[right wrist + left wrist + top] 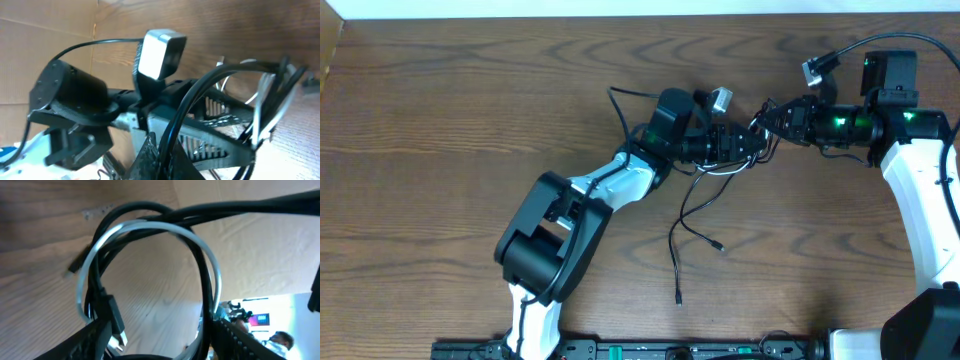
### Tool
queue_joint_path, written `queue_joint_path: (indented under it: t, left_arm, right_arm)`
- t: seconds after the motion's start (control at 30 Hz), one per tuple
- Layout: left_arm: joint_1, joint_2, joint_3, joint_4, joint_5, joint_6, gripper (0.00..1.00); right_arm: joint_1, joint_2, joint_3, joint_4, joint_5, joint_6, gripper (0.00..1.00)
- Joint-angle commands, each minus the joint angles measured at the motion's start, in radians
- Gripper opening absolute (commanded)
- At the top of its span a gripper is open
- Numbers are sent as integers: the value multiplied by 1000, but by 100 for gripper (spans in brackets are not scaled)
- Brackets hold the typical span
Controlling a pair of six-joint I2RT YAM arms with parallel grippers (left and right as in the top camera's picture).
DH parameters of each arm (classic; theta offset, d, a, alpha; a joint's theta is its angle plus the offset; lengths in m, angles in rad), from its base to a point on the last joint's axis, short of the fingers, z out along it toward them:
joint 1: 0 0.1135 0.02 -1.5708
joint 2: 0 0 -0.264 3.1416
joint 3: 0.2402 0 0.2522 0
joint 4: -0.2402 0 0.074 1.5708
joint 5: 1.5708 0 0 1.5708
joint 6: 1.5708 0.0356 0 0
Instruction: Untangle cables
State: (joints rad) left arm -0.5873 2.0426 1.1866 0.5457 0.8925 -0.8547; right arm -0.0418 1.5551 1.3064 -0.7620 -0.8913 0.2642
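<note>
My right gripper moves down and back next, away from my left gripper, to release the black cable (140,207) over the bare tabletop, since the cables bunch between both grippers.
The cables (692,205) are bunched between the two grippers above the table's middle, and two black ends trail down toward the front, one ending in a small plug (678,297). My left gripper (750,143) (161,327) stands open, with a loop of white cable (150,226) and black cable (140,207) spanning the gap between its fingers (95,340). A black plug with a metal tip (117,327) hangs by the left finger. My right gripper (767,118) (162,150) is shut on a black cable (200,95) just right of the left gripper. White strands (260,107) show farther off.
The left arm's wrist camera (720,99) (160,50) sits close in front of the right gripper. The right arm's own camera (813,70) juts out at the back right. The wooden table (440,110) ends in a pale edge at the back. A cardboard wall (45,50) stands beyond.
</note>
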Motion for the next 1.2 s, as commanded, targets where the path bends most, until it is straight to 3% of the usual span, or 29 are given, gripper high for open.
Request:
queue_joint_path:
  t: [0.0,0.23,0.4,0.43,0.47,0.73,0.93,1.17]
  left_arm:
    - [-21,14,15,52,3,-87,67]
    - [-54,28,15,39,-64,-93,54]
    - [-39,29,15,39,-77,-82,25]
    - [-32,29,15,38,-73,-82,13]
    - [-22,29,15,38,-57,-81,8]
    - [49,27,15,39,116,-32,8]
    - [98,6,15,14,176,9,7]
    - [121,-162,15,-299,23,244,7]
  right_arm:
    - [-3,-9,11,2,-44,9,1]
    - [-3,-9,11,2,-44,24,1]
    - [-6,-9,11,-1,-20,30,1]
    - [-9,-9,11,-5,13,40,1]
    - [-13,-9,11,-11,47,48,1]
    - [-30,-8,-2,-114,584,125,1]
    - [-29,5,-46,-105,666,125,1]
    - [-27,66,-129,-69,658,124,1]
